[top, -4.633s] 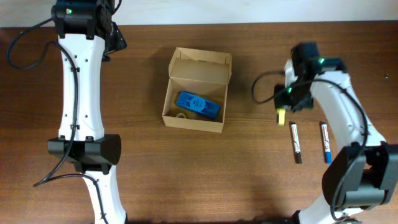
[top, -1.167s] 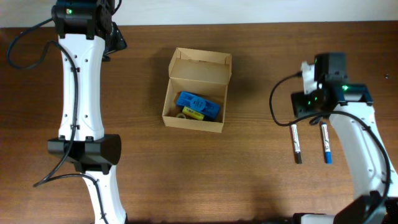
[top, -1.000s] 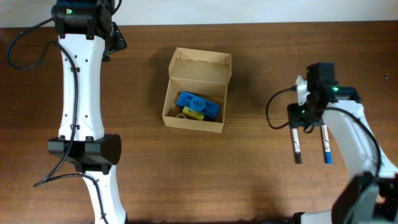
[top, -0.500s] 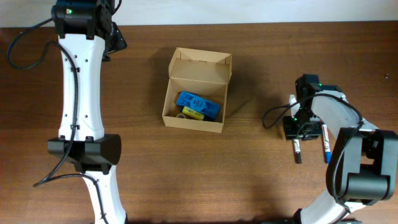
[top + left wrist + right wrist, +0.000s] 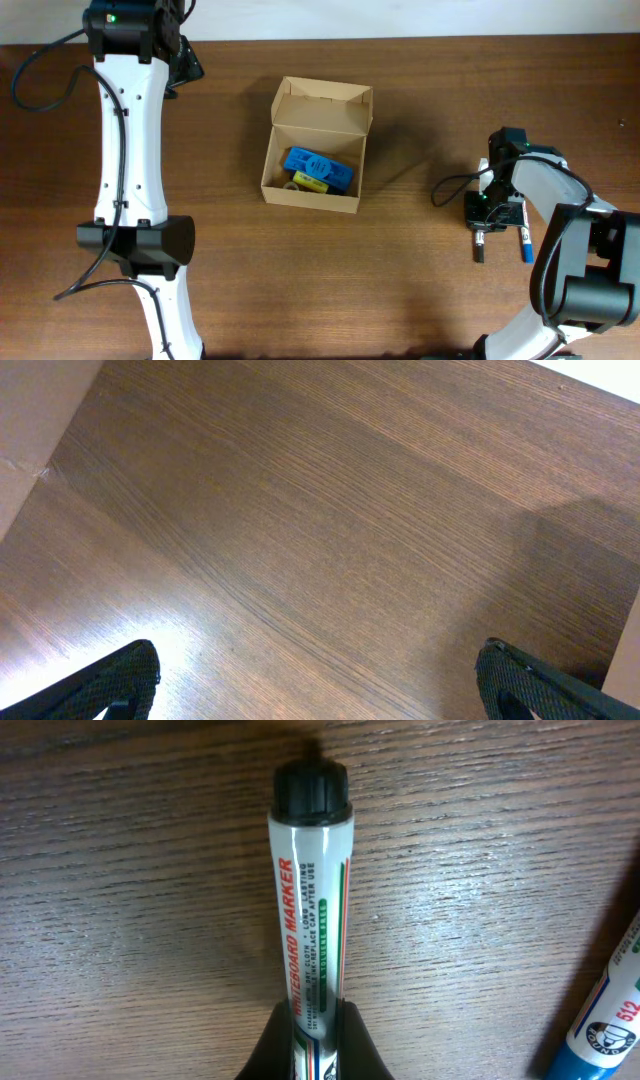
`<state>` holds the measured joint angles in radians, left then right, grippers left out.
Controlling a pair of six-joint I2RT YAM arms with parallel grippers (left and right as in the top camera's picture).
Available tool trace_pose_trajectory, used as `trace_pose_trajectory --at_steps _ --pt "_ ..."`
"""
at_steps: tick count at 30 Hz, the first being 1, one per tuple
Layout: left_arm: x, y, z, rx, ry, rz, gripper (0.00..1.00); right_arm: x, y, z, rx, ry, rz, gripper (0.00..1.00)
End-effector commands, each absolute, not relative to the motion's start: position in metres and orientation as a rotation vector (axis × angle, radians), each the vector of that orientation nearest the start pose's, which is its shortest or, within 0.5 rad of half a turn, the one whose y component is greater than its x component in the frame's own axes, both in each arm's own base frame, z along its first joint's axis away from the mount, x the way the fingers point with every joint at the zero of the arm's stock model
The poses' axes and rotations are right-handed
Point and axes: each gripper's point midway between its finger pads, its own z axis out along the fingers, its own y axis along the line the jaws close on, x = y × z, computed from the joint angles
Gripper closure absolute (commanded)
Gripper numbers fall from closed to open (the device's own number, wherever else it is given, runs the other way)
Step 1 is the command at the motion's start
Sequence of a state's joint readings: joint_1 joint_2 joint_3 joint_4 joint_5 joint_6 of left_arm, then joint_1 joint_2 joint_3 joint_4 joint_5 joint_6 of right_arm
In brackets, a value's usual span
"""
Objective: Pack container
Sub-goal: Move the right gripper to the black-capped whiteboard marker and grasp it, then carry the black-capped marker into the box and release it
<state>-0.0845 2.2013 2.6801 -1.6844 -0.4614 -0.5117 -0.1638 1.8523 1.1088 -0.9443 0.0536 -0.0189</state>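
Observation:
The container stands open, so my right gripper will next rise, move across to the left in the overhead view and lower over the blue object (image 5: 318, 169) to release the marker.
The tan cardboard container (image 5: 310, 199) stands open at the table's middle, its flap lid up at the far side. A blue object (image 5: 318, 166) and a yellow one (image 5: 310, 181) lie inside. My right gripper (image 5: 481, 222) is down at the table on the right, shut on the black-capped whiteboard marker (image 5: 479, 248). The right wrist view shows the fingers (image 5: 312, 1045) clamping the marker's barrel (image 5: 311, 890), which lies on the wood. A blue marker (image 5: 524, 243) lies just right of it, also in the right wrist view (image 5: 608, 1020). My left gripper (image 5: 320, 680) is open and empty above bare wood.
The left arm (image 5: 130, 150) reaches along the table's left side, its wrist at the far left corner. The table's far edge runs along the top of the overhead view.
The yellow object went from my right gripper into the container. My right gripper then swung back to the right, came down over the black-capped marker and shut on it. The left arm has not moved.

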Motion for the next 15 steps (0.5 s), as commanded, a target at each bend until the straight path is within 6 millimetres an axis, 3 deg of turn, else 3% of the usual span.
trace_pose_trajectory --at_steps 1,6,9,15 --pt "0.450 0.042 0.285 -0.658 2.532 0.464 0.00 0.280 -0.054 -0.002 0.257 3.252 -0.038 0.96" --pt "0.450 0.042 0.285 -0.658 2.532 0.464 0.00 0.288 -0.054 0.001 0.256 3.228 -0.033 0.96" --pt "0.450 0.042 0.285 -0.658 2.532 0.464 0.00 0.301 -0.049 0.013 0.256 3.199 0.032 0.96" --pt "0.450 0.042 0.285 -0.658 2.532 0.464 0.00 0.343 -0.045 0.064 0.246 3.099 0.124 0.96"
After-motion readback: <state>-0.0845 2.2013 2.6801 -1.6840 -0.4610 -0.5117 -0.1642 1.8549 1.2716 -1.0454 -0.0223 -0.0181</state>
